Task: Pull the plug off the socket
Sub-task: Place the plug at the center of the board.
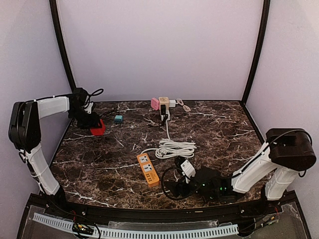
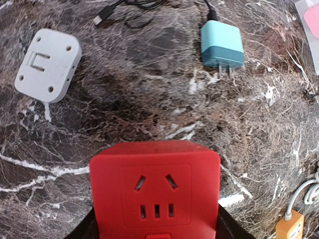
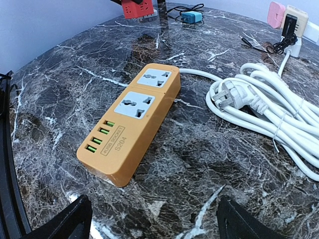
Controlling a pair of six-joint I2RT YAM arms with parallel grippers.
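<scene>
My left gripper is to go down and move back onto the bare marble near the grey adapter, because the teal plug [image 2: 222, 46] is apart from the red socket [image 1: 98, 129].
My left gripper [image 1: 94, 125] is shut on a red cube socket [image 1: 98, 129] at the far left of the marble table [image 1: 224, 139]. In the left wrist view the red socket [image 2: 155, 191] fills the bottom between my dark fingers [image 2: 232, 226], and its front holes are empty. A teal plug [image 2: 222, 46] with a black cable lies on the table beyond it, prongs bare and apart from the socket. It also shows in the top view [image 1: 118, 119]. My right gripper [image 3: 149, 221] is open and empty just in front of an orange power strip [image 3: 132, 117].
A grey adapter [image 2: 47, 64] lies at the far left. A coiled white cable with its plug [image 1: 175, 148] lies beside the orange strip [image 1: 148, 169]. Pink [image 1: 155, 103] and beige [image 1: 164, 101] cube sockets stand at the back, with a black plug [image 3: 289, 27] in the beige one.
</scene>
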